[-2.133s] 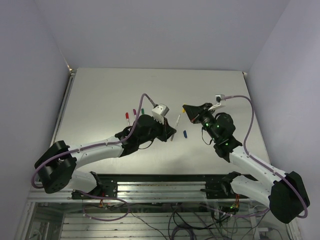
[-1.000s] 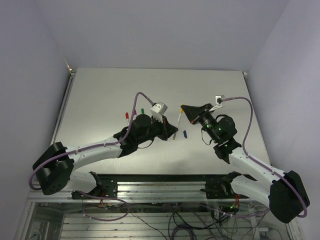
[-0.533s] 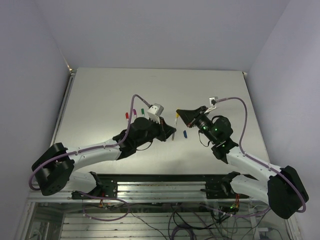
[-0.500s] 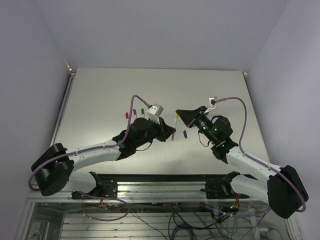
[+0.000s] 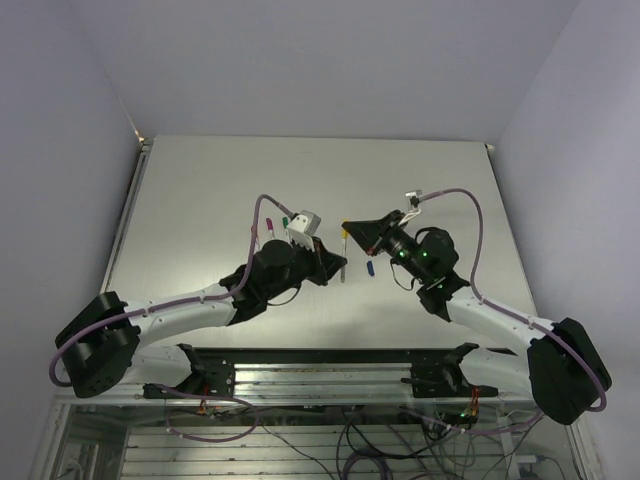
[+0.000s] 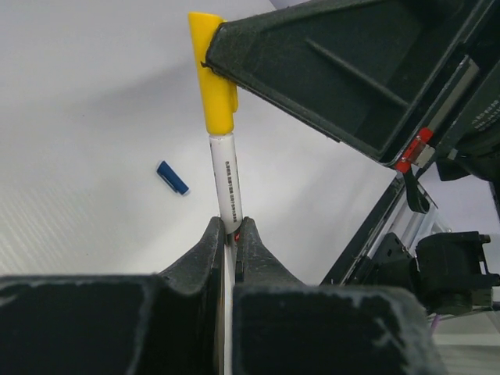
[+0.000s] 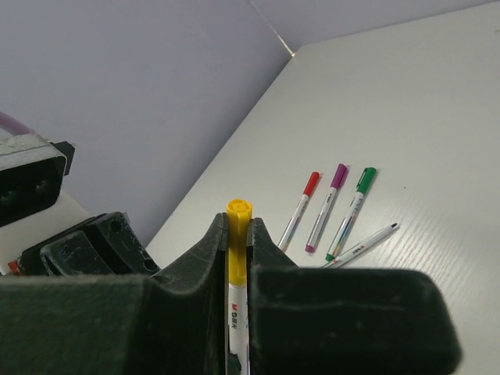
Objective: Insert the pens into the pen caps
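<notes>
My left gripper moves outward, to the left in the top view and down beside the green pen to let go next, since its yellow pen [image 6: 226, 180] is capped.
My left gripper [image 5: 337, 266] is shut on the white shaft of the yellow pen [image 6: 226, 180] and holds it above the table. My right gripper [image 5: 349, 229] is shut on the yellow cap [image 7: 237, 234], which sits over the pen's tip; the cap also shows in the left wrist view [image 6: 215, 78]. In the right wrist view the pen's shaft [image 7: 237, 328] runs down between my pads. A loose blue cap [image 5: 370, 268] lies on the table below the grippers. One uncapped pen [image 7: 361, 244] with a dark tip lies on the table.
Three capped pens lie side by side on the table: red [image 7: 301, 205], magenta [image 7: 326, 207] and green [image 7: 351, 211]. In the top view they show left of the left wrist, red [image 5: 256, 232] outermost. The left arm's black wrist [image 7: 94, 250] is close by.
Both grippers have drifted left and closed on each other. The yellow cap, held apart from the pen before, now sits over the pen's tip.
</notes>
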Robot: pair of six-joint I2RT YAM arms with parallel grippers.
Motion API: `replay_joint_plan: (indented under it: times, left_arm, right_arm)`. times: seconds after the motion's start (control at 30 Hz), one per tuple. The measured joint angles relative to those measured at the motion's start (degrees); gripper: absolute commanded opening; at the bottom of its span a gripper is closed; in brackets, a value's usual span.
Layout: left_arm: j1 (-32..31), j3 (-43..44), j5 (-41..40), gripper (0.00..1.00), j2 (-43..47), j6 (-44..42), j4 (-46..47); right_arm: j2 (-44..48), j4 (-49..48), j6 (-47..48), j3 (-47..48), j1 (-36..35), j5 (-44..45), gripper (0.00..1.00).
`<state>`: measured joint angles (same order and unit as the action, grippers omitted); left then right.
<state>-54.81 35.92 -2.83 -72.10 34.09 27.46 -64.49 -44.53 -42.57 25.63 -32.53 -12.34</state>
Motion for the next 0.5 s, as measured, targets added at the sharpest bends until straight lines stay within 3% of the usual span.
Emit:
replay_joint_plan:
  times: [0.5]
  left_arm:
    - [2.5,0.0,0.6,0.07,2.5,-0.9,-5.1]
  right_arm:
    - [-1.9,7.1,5.4,4.8,-4.2,3.9,0.0]
